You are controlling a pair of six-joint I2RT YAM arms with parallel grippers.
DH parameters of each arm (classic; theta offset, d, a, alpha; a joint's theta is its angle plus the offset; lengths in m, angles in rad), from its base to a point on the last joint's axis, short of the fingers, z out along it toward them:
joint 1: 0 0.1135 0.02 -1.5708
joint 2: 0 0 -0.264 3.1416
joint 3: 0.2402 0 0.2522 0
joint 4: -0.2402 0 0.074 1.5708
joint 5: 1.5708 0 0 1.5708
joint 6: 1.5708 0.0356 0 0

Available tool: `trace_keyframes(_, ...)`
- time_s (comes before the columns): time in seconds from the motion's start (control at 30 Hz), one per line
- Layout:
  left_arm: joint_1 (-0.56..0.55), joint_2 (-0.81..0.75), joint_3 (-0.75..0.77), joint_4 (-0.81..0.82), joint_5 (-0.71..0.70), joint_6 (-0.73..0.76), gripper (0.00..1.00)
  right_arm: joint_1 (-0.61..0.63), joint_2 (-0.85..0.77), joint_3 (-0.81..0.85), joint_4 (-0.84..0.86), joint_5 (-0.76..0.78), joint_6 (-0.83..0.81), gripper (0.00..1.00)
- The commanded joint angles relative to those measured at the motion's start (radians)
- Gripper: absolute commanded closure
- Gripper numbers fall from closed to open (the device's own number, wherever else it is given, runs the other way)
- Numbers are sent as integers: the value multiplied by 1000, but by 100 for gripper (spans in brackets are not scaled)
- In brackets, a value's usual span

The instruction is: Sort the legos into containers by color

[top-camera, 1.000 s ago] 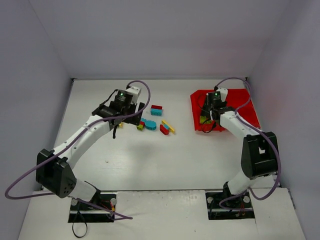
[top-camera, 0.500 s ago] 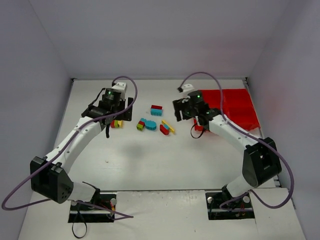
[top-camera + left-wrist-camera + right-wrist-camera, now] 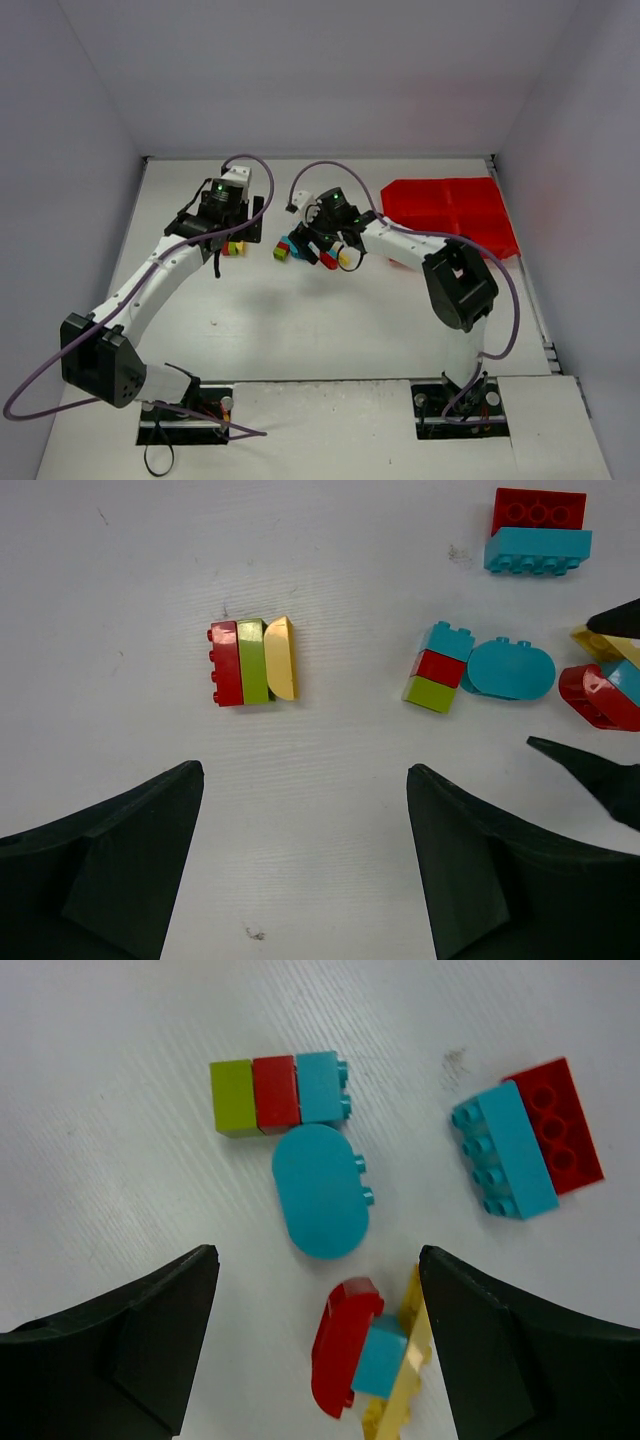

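Observation:
My right gripper will move down next and toward the cyan-red-green stack (image 3: 437, 667), past the red arch and onto the long sides of the cyan oval, because both lie clear for its fingers.
Legos lie in the middle of the table. In the left wrist view a red, green and yellow stack (image 3: 253, 661) lies ahead of my open, empty left gripper (image 3: 305, 772). To its right are a cyan-red-green stack (image 3: 437, 667) and a cyan oval piece (image 3: 510, 668). My right gripper (image 3: 318, 1256) is open and empty over the pile, with the red arch, cyan and yellow cluster (image 3: 372, 1360) between its fingers. The cyan oval (image 3: 320, 1192) and the cyan and red brick pair (image 3: 525, 1140) lie beyond it. The red tray (image 3: 450, 215) sits at the back right.
The right arm (image 3: 400, 238) stretches left from the tray across the table and covers part of the lego pile in the top view. The left arm (image 3: 150, 285) runs along the left side. Grey walls enclose the table.
My right gripper has swung left from the red tray to above the lego pile. The left gripper shifted slightly left over the last second.

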Motion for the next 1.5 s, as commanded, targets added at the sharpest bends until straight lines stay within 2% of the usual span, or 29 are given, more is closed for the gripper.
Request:
trace_keyframes(0.0, 7, -42, 15, 49, -39, -16, 24, 25, 42, 97, 40, -48, -66, 22)
trace_keyframes(0.3, 9, -37, 15, 48, -32, -14, 24, 52, 157, 171, 36, 24, -78, 25)
trace_keyframes(0.5, 9, -39, 17, 49, -30, -16, 24, 52, 185, 169, 37, 33, -81, 36)
trace_keyframes(0.67, 9, -42, 14, 52, -35, -17, 24, 52, 184, 166, 38, 34, -75, 60)
trace_keyframes(0.7, 10, -42, 14, 52, -33, -17, 24, 52, 170, 162, 41, 39, -73, 72)
trace_keyframes(0.77, 9, -41, 12, 54, -32, -17, 24, 51, 138, 154, 44, 57, -73, 83)
trace_keyframes(0.8, 10, -41, 12, 54, -30, -17, 24, 49, 124, 142, 50, 67, -72, 93)
trace_keyframes(0.9, 9, -44, 14, 54, -27, -19, 24, 32, 63, 123, 61, 128, -43, 100)
trace_keyframes(1.13, 9, -34, 14, 55, -10, -19, 24, -110, -117, 48, 125, 269, 127, 100)
trace_keyframes(1.17, 9, -31, 14, 54, -9, -19, 24, -167, -160, 48, 122, 395, 179, 100)
trace_keyframes(1.2, 10, -31, 14, 54, -7, -19, 24, -185, -160, 48, 122, 396, 180, 100)
trace_keyframes(1.23, 9, -31, 14, 55, -7, -19, 24, -202, -165, 45, 121, 477, 209, 100)
trace_keyframes(1.33, 9, -27, 15, 52, -1, -19, 24, -280, -168, 45, 107, 571, 279, 100)
trace_keyframes(1.47, 9, -18, 18, 48, 7, -19, 24, -369, -151, 50, 83, 599, 397, 99)
